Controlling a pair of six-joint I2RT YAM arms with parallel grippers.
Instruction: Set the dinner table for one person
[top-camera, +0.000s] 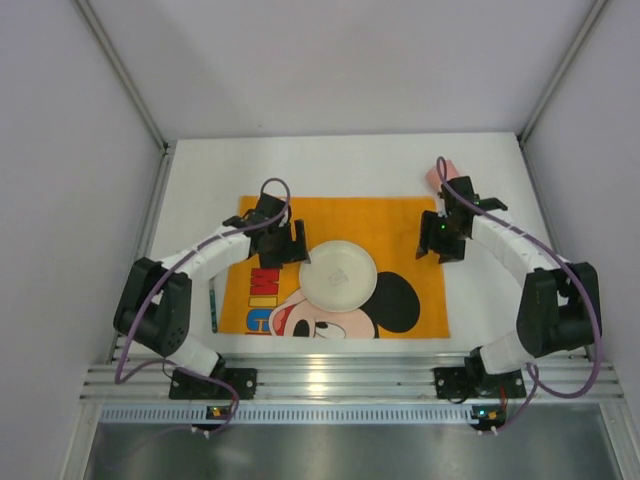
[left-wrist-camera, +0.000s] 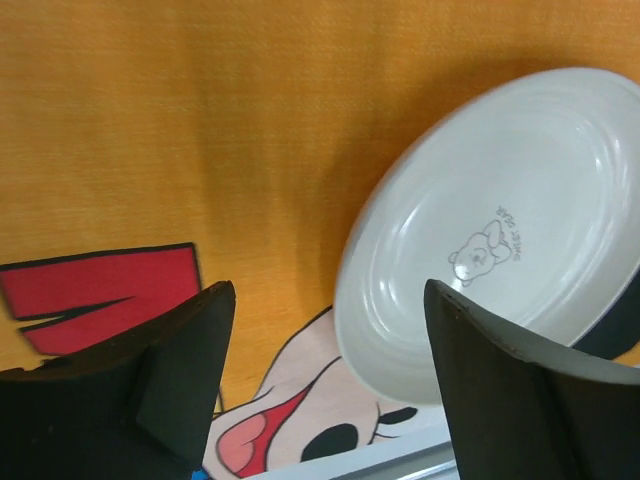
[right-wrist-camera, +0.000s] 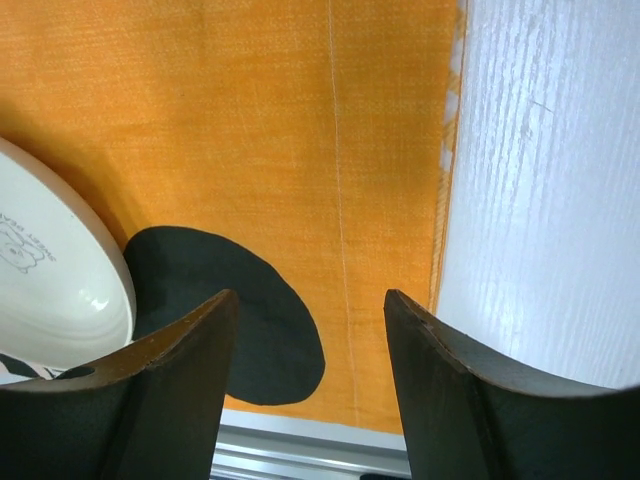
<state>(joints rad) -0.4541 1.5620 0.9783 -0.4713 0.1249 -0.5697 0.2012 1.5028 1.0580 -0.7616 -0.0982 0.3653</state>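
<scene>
My left gripper swings past the mat's edge next, turning, then lowers to the thin bluish object's far end, with the plate (top-camera: 338, 276) already on the mat (top-camera: 380, 225).
A white plate (top-camera: 338, 276) with a small bear print lies on the orange Mickey Mouse mat (top-camera: 380, 225), which is spread on the white dinner table (top-camera: 330, 165). My left gripper (top-camera: 285, 245) is open and empty, just left of the plate. In the left wrist view the plate (left-wrist-camera: 500, 240) lies to the right, between and beyond the open fingers (left-wrist-camera: 180, 370). My right gripper (top-camera: 440, 243) is open and empty over the mat's right part. In the right wrist view the plate's edge (right-wrist-camera: 50, 270) shows at the left and the table (right-wrist-camera: 540, 200) at the right.
A pink cup (top-camera: 435, 177) stands on the table behind the right arm, partly hidden by it. A thin bluish object (top-camera: 213, 305) lies along the mat's left edge. An aluminium rail (top-camera: 340, 380) runs along the near edge. Walls enclose the table on three sides.
</scene>
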